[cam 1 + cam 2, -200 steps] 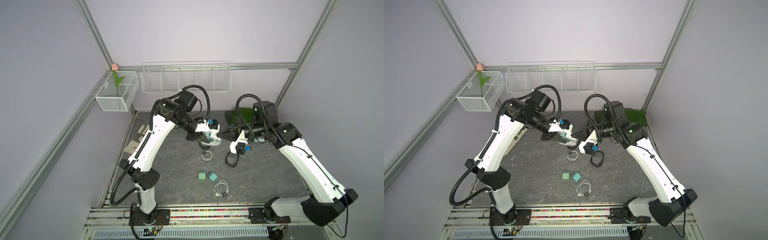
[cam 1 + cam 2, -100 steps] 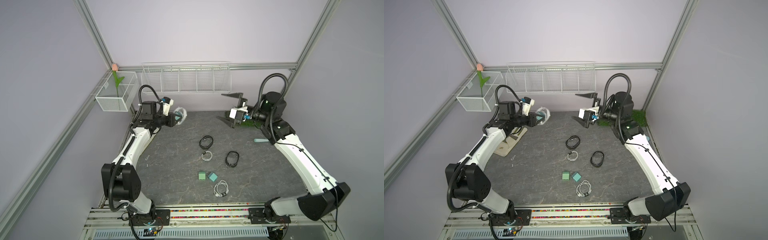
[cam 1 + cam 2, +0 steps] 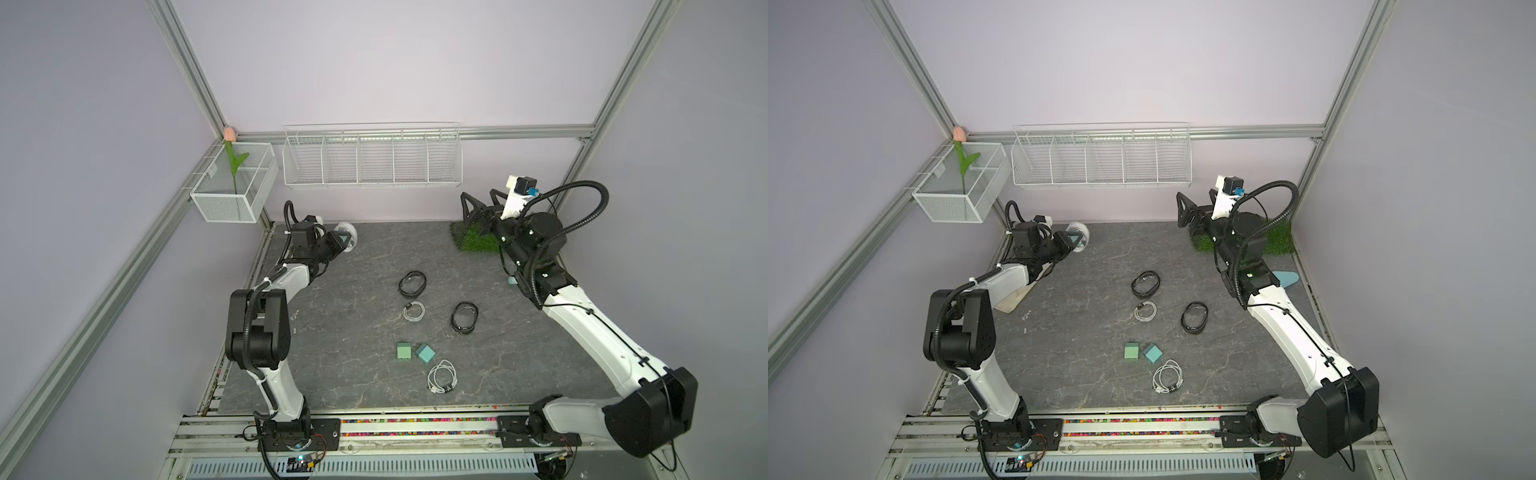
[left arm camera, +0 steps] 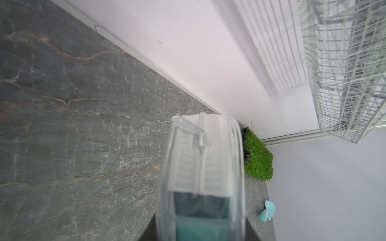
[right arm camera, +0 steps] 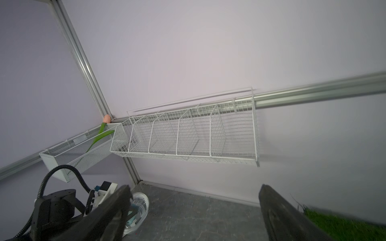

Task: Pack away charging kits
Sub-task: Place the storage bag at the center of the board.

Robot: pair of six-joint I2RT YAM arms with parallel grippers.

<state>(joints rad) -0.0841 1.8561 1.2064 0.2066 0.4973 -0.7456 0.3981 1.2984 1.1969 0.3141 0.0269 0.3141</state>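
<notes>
My left gripper moves down next until the round clear case rests on that open patch and releases the case, because the tabletop shows bare below it.
My left gripper (image 3: 341,241) is shut on a round clear case (image 3: 348,237) with a white zip rim (image 4: 200,158), held low at the back left. A teal charger block (image 4: 201,230) shows inside the case. Two more charger blocks, one green (image 3: 403,351) and one teal (image 3: 425,353), lie side by side near the front of the table. One coiled white cable (image 3: 413,311) lies mid-table and another (image 3: 442,376) in front of the blocks. My right gripper (image 3: 478,210) is open and empty, raised at the back right (image 5: 194,208).
Two coiled black cables lie mid-table. A grass patch (image 3: 478,243) and a light-blue trowel (image 3: 1285,279) are under my right arm. A long wire basket (image 3: 372,160) hangs on the back wall and a mesh basket (image 3: 235,187) with a tulip on the left wall.
Both arms have drawn back from the table's middle. The left carried the clear case to the back left; the right opened, let go and swung to the back right.
</notes>
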